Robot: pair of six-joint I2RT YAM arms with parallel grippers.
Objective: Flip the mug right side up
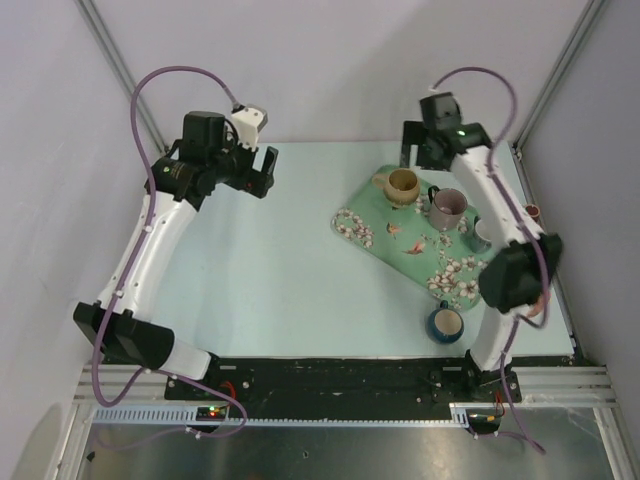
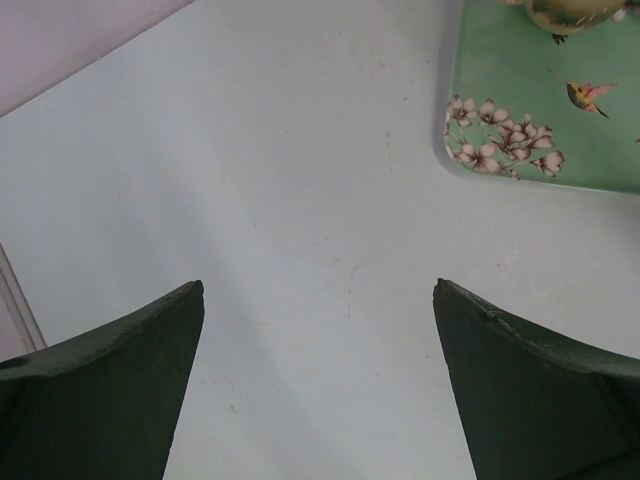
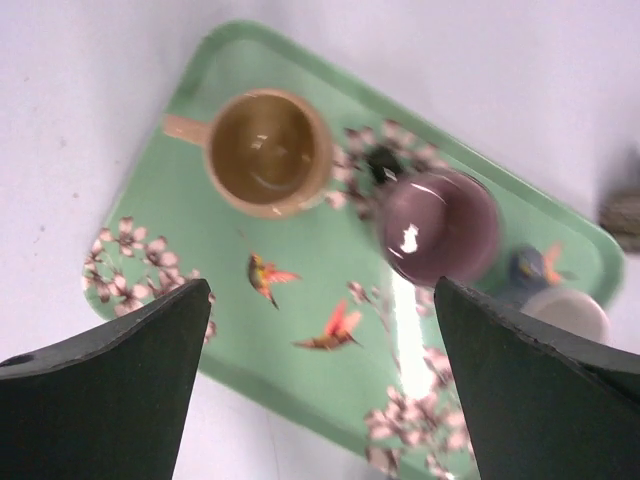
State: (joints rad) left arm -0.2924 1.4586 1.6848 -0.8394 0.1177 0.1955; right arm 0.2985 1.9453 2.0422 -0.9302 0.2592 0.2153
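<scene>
I need to move my right gripper past the mauve mug and down around the brown mug, because that mug sits below my gripper, to its right in the top view.
The tan mug [image 1: 403, 185] stands upright on the far corner of the green flowered tray [image 1: 400, 245]. In the right wrist view the mug [image 3: 268, 152] shows its open mouth, with the handle to the left. My right gripper [image 1: 415, 152] hovers above and just behind the mug, open, with nothing between its fingers [image 3: 322, 285]. My left gripper [image 1: 264, 172] is open over bare table, well to the left of the tray. In the left wrist view the gripper [image 2: 320, 285] holds nothing, and the mug [image 2: 575, 12] shows only partly at the top edge.
A mauve mug [image 1: 447, 207] and a pale mug with blue markings [image 1: 480, 235] stand on the tray beside the tan one. A dark blue mug [image 1: 446, 323] sits on the table near the tray's front corner. Frame posts rise at both back corners.
</scene>
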